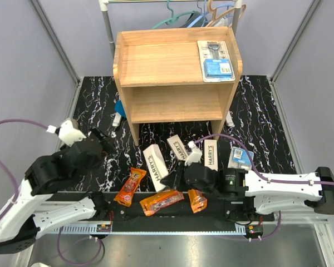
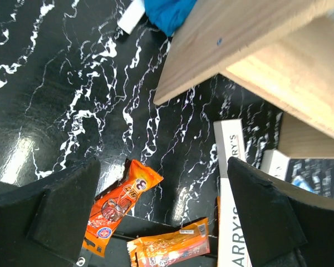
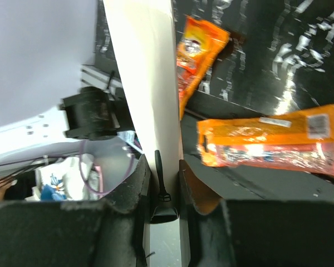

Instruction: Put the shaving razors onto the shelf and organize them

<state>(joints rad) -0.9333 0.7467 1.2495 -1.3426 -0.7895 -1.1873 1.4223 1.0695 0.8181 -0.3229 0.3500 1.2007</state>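
Note:
The lower level of the shelf is bare, so my right gripper will next rise and carry its HARRY'S box (image 3: pixel 147 83) outward onto that level, beside the shelf's side panel by the blue object.
The wooden shelf (image 1: pixel 172 61) stands at the back, with one blue-card blister pack (image 1: pixel 216 60) on its top tier. Two white HARRY'S boxes lie in front, middle (image 1: pixel 178 147) and right (image 1: pixel 210 154); the left one is held up off the table. Three orange packets (image 1: pixel 130 186) (image 1: pixel 161 201) (image 1: pixel 197 200) lie near the front edge. A second blister pack (image 1: pixel 240 158) lies at the right. My right gripper (image 1: pixel 171 179) is shut on the near end of the left box (image 3: pixel 147 83). My left gripper (image 1: pixel 103 142) is wide open and empty above the table, its fingers (image 2: pixel 61 211) either side of two orange packets (image 2: pixel 119 206).
A metal clothes rail with hangers (image 1: pixel 183 16) stands behind the shelf. A blue object (image 1: pixel 120 107) and a small white piece (image 1: pixel 117 118) lie by the shelf's left leg, another white piece (image 1: pixel 229 118) by its right. Grey walls close in both sides.

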